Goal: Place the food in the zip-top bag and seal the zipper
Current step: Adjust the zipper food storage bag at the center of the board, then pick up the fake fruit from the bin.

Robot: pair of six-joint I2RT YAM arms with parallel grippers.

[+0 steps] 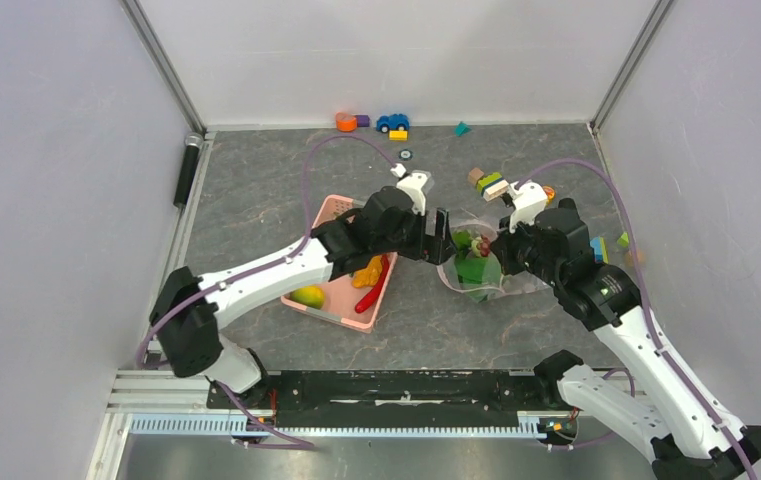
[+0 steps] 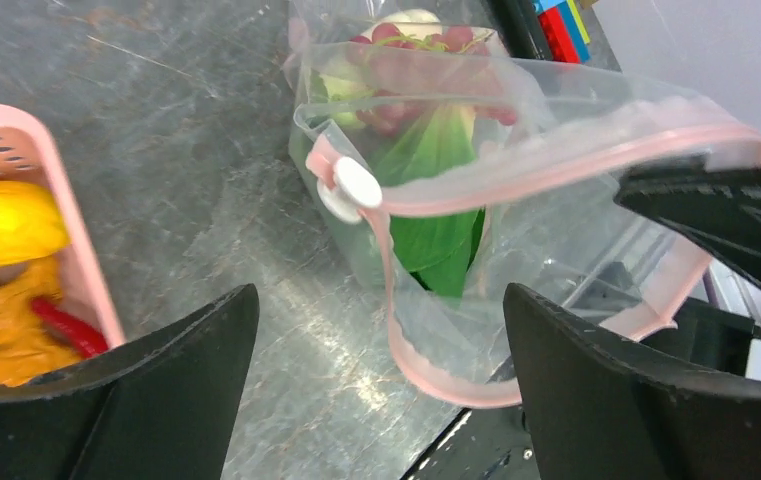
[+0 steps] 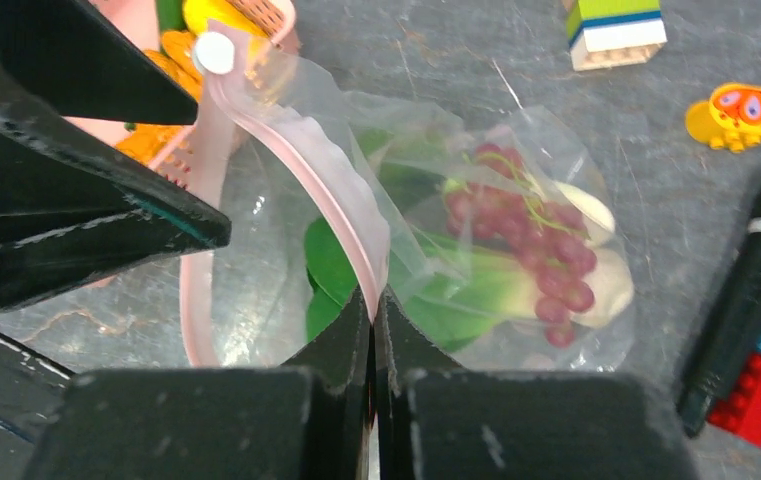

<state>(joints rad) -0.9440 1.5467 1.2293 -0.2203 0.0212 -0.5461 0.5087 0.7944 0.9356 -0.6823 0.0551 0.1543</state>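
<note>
My left gripper should next move back and down from the bag onto the mango at the near end of the pink basket, because that food is still out of the bag.
The clear zip-top bag lies mid-table with its mouth held open. It also shows in the left wrist view and the right wrist view. Inside it are the bok choy and a red grape bunch. My right gripper is shut on the pink zipper strip. The white slider sits at one end of the strip. My left gripper is open and empty, jaws either side of the bag's mouth. The mango, orange pieces and red chili lie in the pink basket.
A toy car, an orange toy and a teal block sit at the back wall. Building blocks lie behind the bag. A black marker and a butterfly toy lie right of it.
</note>
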